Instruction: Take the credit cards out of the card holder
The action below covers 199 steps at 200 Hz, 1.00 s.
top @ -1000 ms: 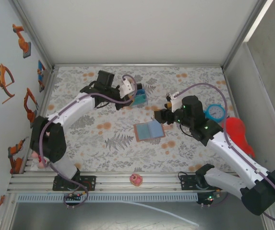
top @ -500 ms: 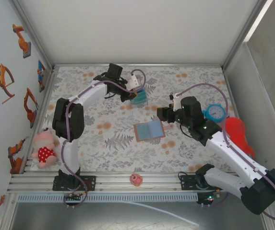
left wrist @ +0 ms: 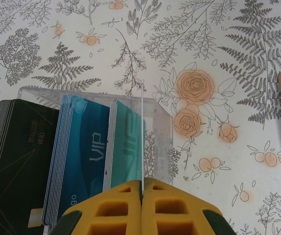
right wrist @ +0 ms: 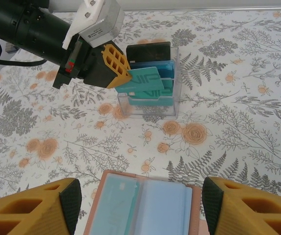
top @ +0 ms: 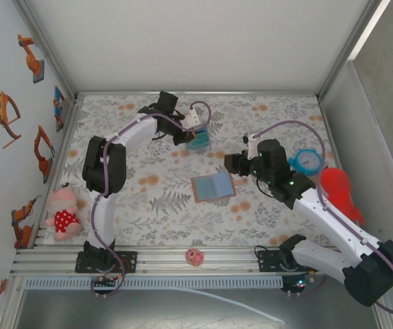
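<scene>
The teal card will go down next into the clear box (left wrist: 162,142) beside its teal cards, and my left gripper will then release it, because there is still space before the box's near side.
The card holder (top: 213,186) lies open at mid table, tan-brown with blue-grey pockets, and it fills the bottom of the right wrist view (right wrist: 179,208). A pale card (right wrist: 116,200) sits in its left pocket. My right gripper (top: 232,164) hovers open well above it, fingers (right wrist: 42,208) wide on both sides. My left gripper (top: 195,133) is shut on a teal credit card (right wrist: 147,79), seen edge-on as a thin white line (left wrist: 142,132). It holds the card over a clear box (left wrist: 162,142) of black, blue and teal cards.
A blue round clock (top: 309,160) and a red object (top: 340,192) lie right of the right arm. A doll (top: 62,211) sits by the left wall, a small pink thing (top: 195,256) on the front rail. White walls enclose the floral mat.
The left arm has swung its elbow inward and carried its gripper slightly right, onto the clear box. The doll has come into sight. The right gripper has drifted slightly right.
</scene>
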Motion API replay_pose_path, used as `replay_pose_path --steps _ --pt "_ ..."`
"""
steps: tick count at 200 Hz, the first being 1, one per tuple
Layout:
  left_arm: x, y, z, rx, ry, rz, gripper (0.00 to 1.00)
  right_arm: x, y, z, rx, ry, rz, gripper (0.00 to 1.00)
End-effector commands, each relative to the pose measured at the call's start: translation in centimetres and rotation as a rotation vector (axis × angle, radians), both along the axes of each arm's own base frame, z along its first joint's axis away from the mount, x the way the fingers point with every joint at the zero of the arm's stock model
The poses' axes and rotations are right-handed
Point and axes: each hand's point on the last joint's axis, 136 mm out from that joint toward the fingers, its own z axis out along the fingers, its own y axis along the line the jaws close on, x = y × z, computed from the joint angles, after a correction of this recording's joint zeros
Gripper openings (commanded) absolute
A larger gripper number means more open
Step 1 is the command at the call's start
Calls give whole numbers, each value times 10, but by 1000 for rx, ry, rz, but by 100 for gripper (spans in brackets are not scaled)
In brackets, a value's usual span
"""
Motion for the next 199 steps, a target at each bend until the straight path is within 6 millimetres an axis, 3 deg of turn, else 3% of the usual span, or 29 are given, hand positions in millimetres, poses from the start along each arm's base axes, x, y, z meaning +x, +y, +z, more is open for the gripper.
replay_pose_path --steps 1,111,122,132,142,199 --pt "6 2 -2 13 -4 -23 0 2 2 -4 12 4 -6 66" --pt "11 -1 -22 39 33 -36 0 0 3 -4 19 8 1 66" --pt "10 -1 -22 37 33 -36 7 0 4 -5 18 10 2 66" --pt "10 -2 -19 30 34 -34 20 0 4 -6 18 15 4 66" --pt "10 -3 -15 22 34 -33 27 0 4 -7 16 19 3 67" --pt "-6 -3 34 -35 -13 -20 29 -4 5 -34 -36 105 -4 61"
